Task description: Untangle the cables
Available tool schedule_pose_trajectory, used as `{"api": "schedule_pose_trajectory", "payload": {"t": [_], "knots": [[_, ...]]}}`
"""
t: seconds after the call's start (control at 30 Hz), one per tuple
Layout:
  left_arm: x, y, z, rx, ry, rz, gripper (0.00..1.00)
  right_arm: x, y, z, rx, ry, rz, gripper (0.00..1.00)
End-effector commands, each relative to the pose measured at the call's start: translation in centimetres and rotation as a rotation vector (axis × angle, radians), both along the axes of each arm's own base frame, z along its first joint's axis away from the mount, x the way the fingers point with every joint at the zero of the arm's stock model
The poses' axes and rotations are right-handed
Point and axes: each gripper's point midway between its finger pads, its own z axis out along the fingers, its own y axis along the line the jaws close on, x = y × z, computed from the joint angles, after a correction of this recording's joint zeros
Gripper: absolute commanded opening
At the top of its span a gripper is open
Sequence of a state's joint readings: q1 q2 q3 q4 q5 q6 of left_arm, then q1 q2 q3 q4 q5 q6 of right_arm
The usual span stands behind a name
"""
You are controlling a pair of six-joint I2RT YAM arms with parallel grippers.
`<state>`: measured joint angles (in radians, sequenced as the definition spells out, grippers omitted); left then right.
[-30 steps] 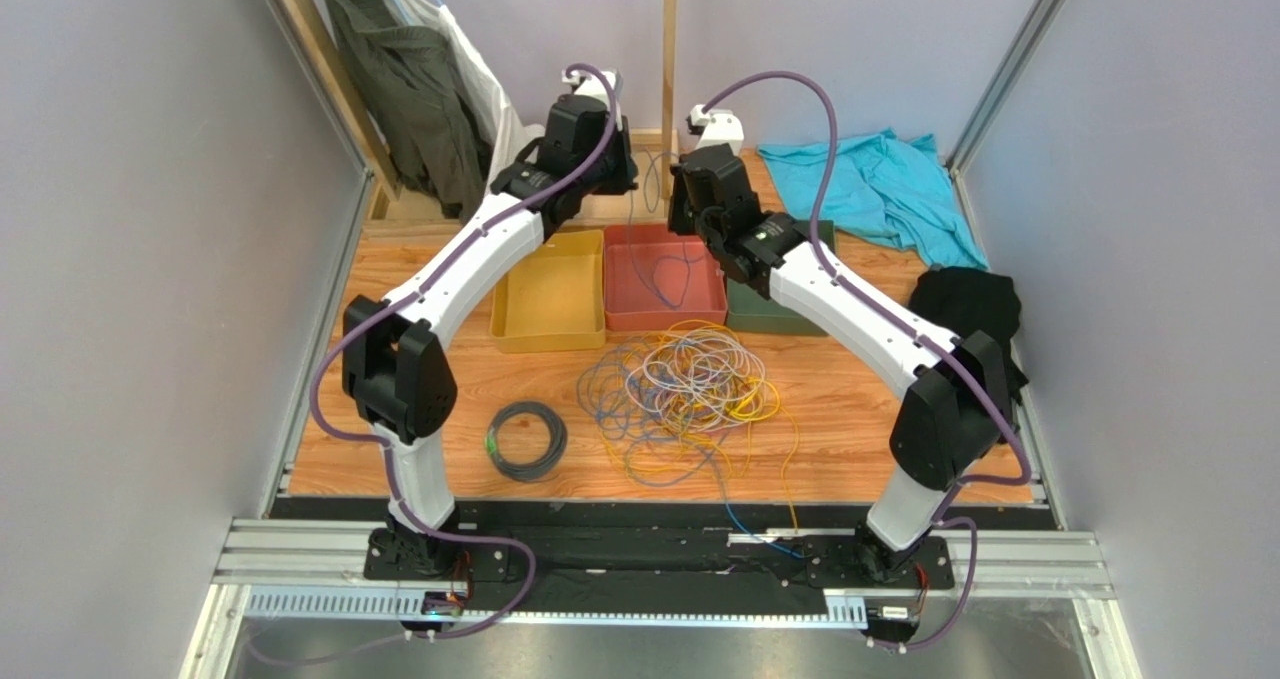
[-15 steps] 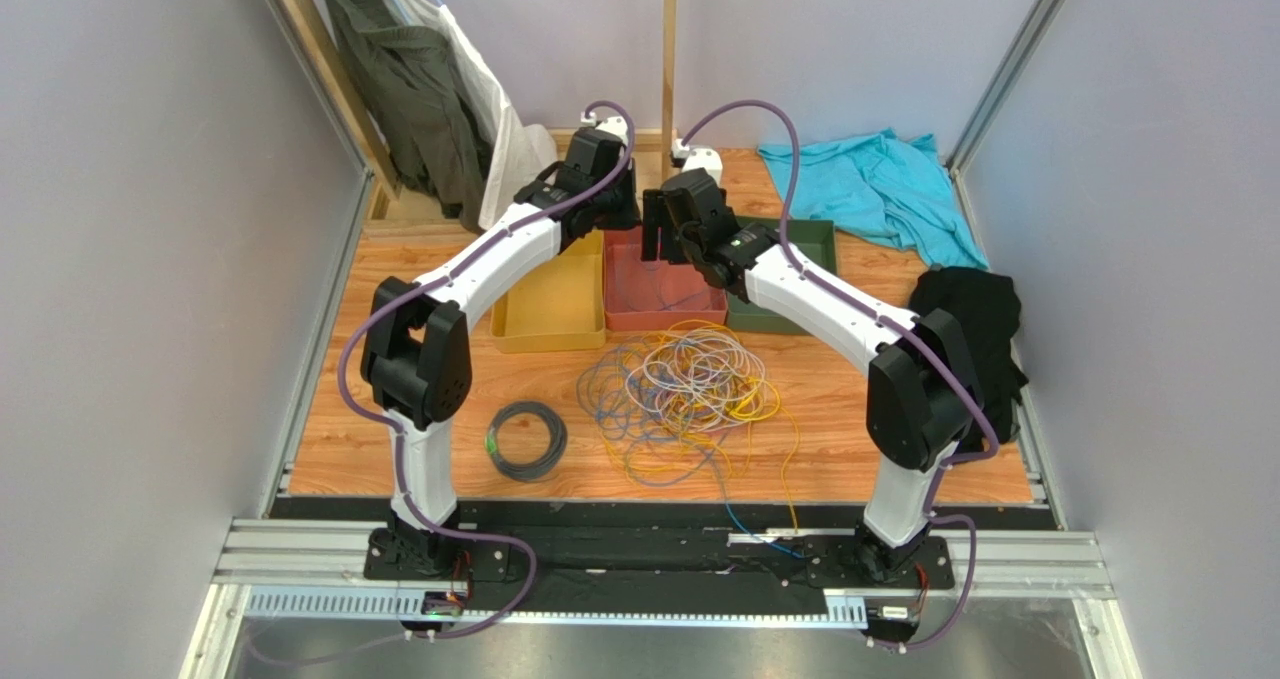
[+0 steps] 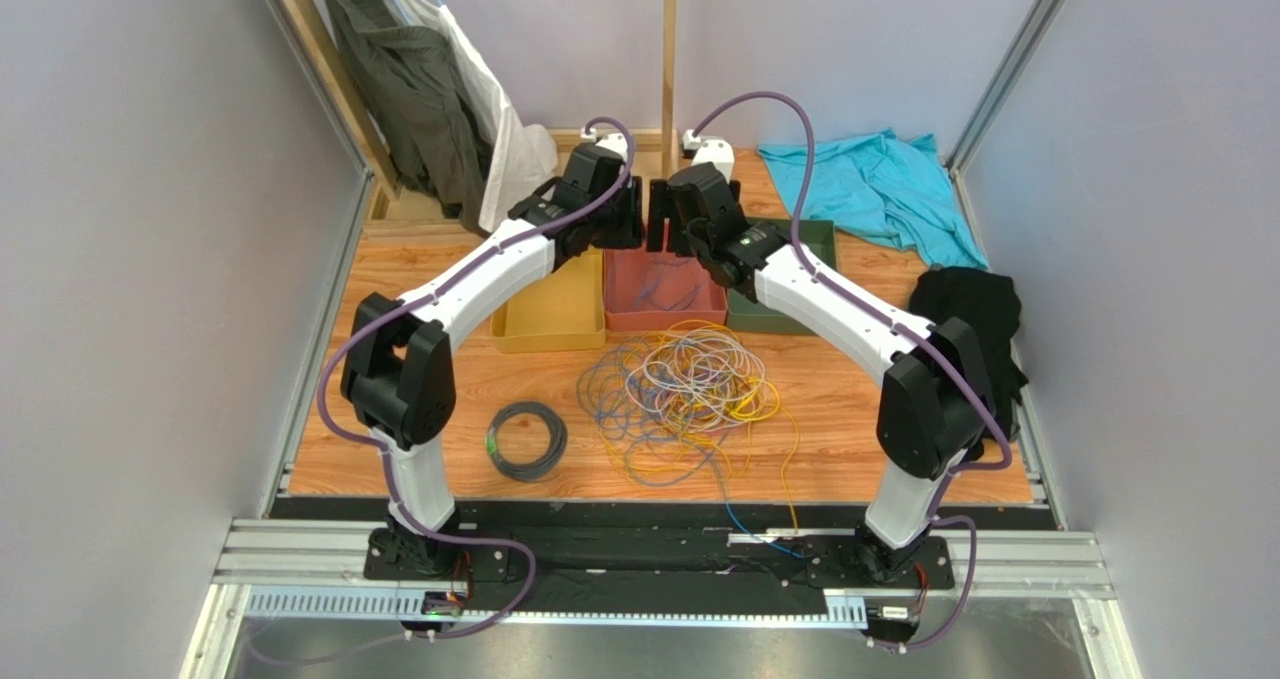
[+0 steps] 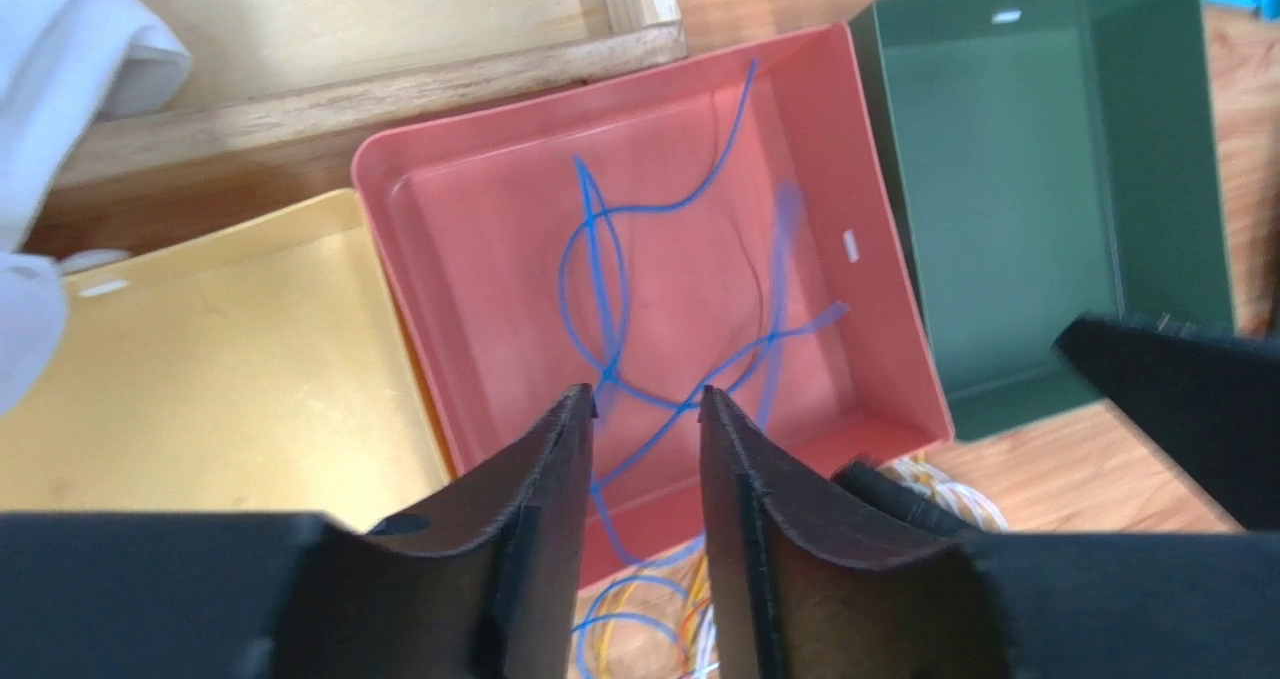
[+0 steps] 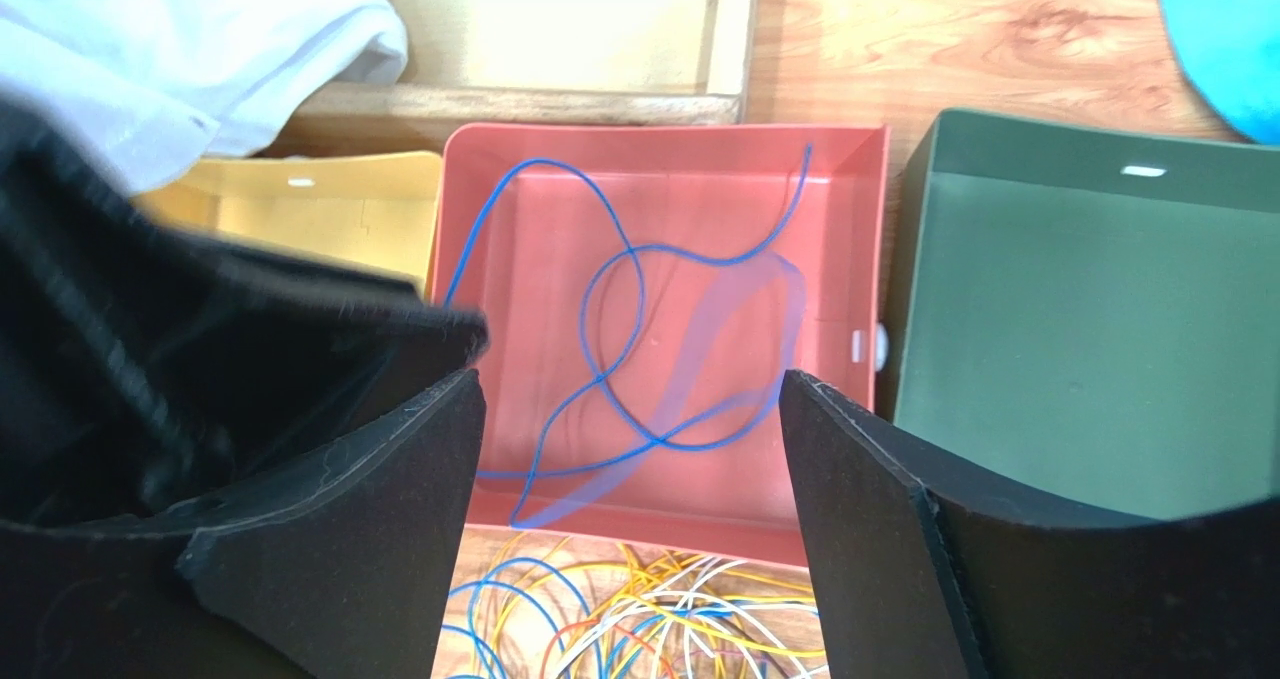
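I should next move my left gripper back from the red tray and down onto the blue loops [image 3: 604, 385] [image 4: 613, 631] beside the black coiled cable.
A tangle of yellow, white, blue and orange cables [image 3: 688, 379] lies on the wooden table in front of the trays; its edge also shows in the right wrist view [image 5: 676, 619]. A thin blue cable [image 4: 612, 367] [image 5: 597, 375] lies loose in the red tray [image 3: 661, 324] [image 4: 451, 259] [image 5: 842, 259], partly motion-blurred. My left gripper [image 3: 628, 226] [image 4: 646, 397] hovers over that tray, its jaws apart with nothing between them. My right gripper [image 3: 672, 232] [image 5: 631, 387] hangs close beside it, wide open and empty.
A yellow tray [image 3: 549, 316] stands left of the red one and a green tray [image 3: 784, 316] stands to its right. A black coiled cable [image 3: 526, 439] lies front left. A teal cloth [image 3: 887, 184] [image 3: 969, 304] and a wooden post [image 3: 669, 49] sit behind, and a black cloth lies at the right edge.
Both arms have swung in together over the red tray. Both grippers, shut a second ago, have opened, and the blue cable now lies free in the tray.
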<state>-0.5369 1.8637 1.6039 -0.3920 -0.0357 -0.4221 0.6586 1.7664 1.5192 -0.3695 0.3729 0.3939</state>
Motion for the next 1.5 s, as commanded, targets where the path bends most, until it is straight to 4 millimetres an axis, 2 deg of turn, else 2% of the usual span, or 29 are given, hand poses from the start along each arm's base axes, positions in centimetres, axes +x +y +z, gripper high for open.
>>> {"api": "schedule_pose_trajectory", "payload": {"t": [0.0,0.03,0.07,0.1,0.13,0.2,0.3,0.37,0.4,0.43,0.47,0.5,0.53,0.57,0.6,0.63,0.67,0.7,0.77,0.8,0.83,0.87,0.9,0.93,1.0,1.1,1.17,1.33,1.47], "knots": [[-0.7,1.4,5.8,-0.053,-0.114,0.056,0.5,0.0,-0.8,8.2,0.092,-0.16,-0.033,0.77],[-0.7,1.4,6.7,-0.067,-0.135,0.058,0.72,-0.2,-0.9,9.0,0.102,-0.171,-0.028,0.77],[-0.9,1.5,8.1,-0.086,-0.161,0.058,0.78,-0.5,-1.0,9.9,0.116,-0.187,-0.025,0.77],[-0.9,1.4,8.9,-0.097,-0.174,0.056,0.79,-1.0,-1.5,11.3,0.134,-0.21,-0.027,0.77],[-1.1,1.3,10.4,-0.114,-0.199,0.046,0.8,-1.4,-1.7,12.1,0.145,-0.222,-0.028,0.77],[-1.8,0.5,11.5,-0.12,-0.22,0.013,0.8,-2.6,-2.5,13.4,0.168,-0.237,-0.027,0.77],[-3.6,-0.8,12.2,-0.12,-0.225,-0.041,0.77,-4.8,-3.7,13.7,0.172,-0.233,-0.029,0.76],[-5.6,-1.5,11.9,-0.12,-0.218,-0.078,0.7,-6.1,-4.5,13.0,0.167,-0.214,-0.031,0.75],[-6.6,-1.5,10.5,-0.106,-0.191,-0.093,0.7,-7.4,-5.1,14.0,0.188,-0.23,-0.026,0.73],[-7.9,-1.4,11.2,-0.12,-0.202,-0.105,0.69,-8.3,-5.4,12.0,0.165,-0.192,-0.015,0.73],[-9.2,-1.7,10.8,-0.12,-0.19,-0.119,0.69,-9.2,-5.9,11.3,0.159,-0.173,-0.013,0.72],[-10.2,-1.7,10.4,-0.119,-0.181,-0.126,0.72,-10.7,-6.5,11.6,0.186,-0.178,-0.01,0.7],[-11.6,-0.4,9.2,-0.087,-0.166,-0.097,0.76,-11.7,-6.9,9.6,0.172,-0.14,-0.003,0.69],[-13.2,-0.6,8.5,-0.075,-0.149,-0.088,0.96,-13.1,-7.7,9.7,0.187,-0.14,0.0,0.68],[-14.5,0.2,6.5,-0.026,-0.119,-0.078,0.99,-14.0,-7.8,9.0,0.203,-0.123,0.002,0.66],[-16.0,1.0,6.5,-0.009,-0.118,-0.081,0.99,-14.6,-8.0,8.5,0.207,-0.113,0.004,0.66],[-17.3,0.9,6.1,-0.001,-0.109,-0.097,0.99,-15.8,-8.7,7.3,0.199,-0.092,0.005,0.65],[-18.8,1.9,4.1,0.039,-0.059,-0.102,0.99,-16.5,-8.8,7.0,0.208,-0.083,0.009,0.65],[-20.5,3.3,4.1,-0.003,-0.031,-0.063,0.94,-17.6,-9.4,5.5,0.199,-0.046,0.002,0.64],[-21.5,4.4,2.3,0.02,0.008,-0.053,0.89,-18.2,-9.7,5.6,0.207,-0.049,0.007,0.64],[-22.3,5.2,2.9,-0.013,-0.002,-0.045,0.88,-18.6,-9.9,5.6,0.21,-0.045,0.007,0.64],[-22.9,5.6,2.5,-0.033,0.017,-0.028,0.87,-19.1,-10.3,5.2,0.205,-0.036,0.008,0.64],[-23.8,6.3,1.1,-0.018,0.048,-0.028,0.85,-19.3,-10.5,5.1,0.2,-0.033,0.006,0.64],[-24.6,6.5,0.9,-0.035,0.062,-0.042,0.84,-19.6,-10.6,4.8,0.199,-0.026,0.006,0.64],[-25.6,7.0,-1.3,-0.017,0.115,-0.043,0.82,-20.0,-11.0,4.1,0.191,-0.014,0.0,0.64],[-26.2,6.7,-3.7,-0.006,0.16,-0.071,0.76,-20.3,-11.1,3.4,0.193,0.005,-0.002,0.64],[-26.6,5.9,-4.6,-0.02,0.178,-0.112,0.71,-20.5,-11.1,3.1,0.194,0.016,-0.004,0.64],[-25.5,5.1,-6.7,0.013,0.179,-0.12,0.62,-20.7,-11.3,2.6,0.184,0.032,-0.01,0.64],[-24.3,4.8,-7.9,0.059,0.159,-0.119,0.61,-20.8,-11.3,2.4,0.177,0.04,-0.005,0.64]]}}
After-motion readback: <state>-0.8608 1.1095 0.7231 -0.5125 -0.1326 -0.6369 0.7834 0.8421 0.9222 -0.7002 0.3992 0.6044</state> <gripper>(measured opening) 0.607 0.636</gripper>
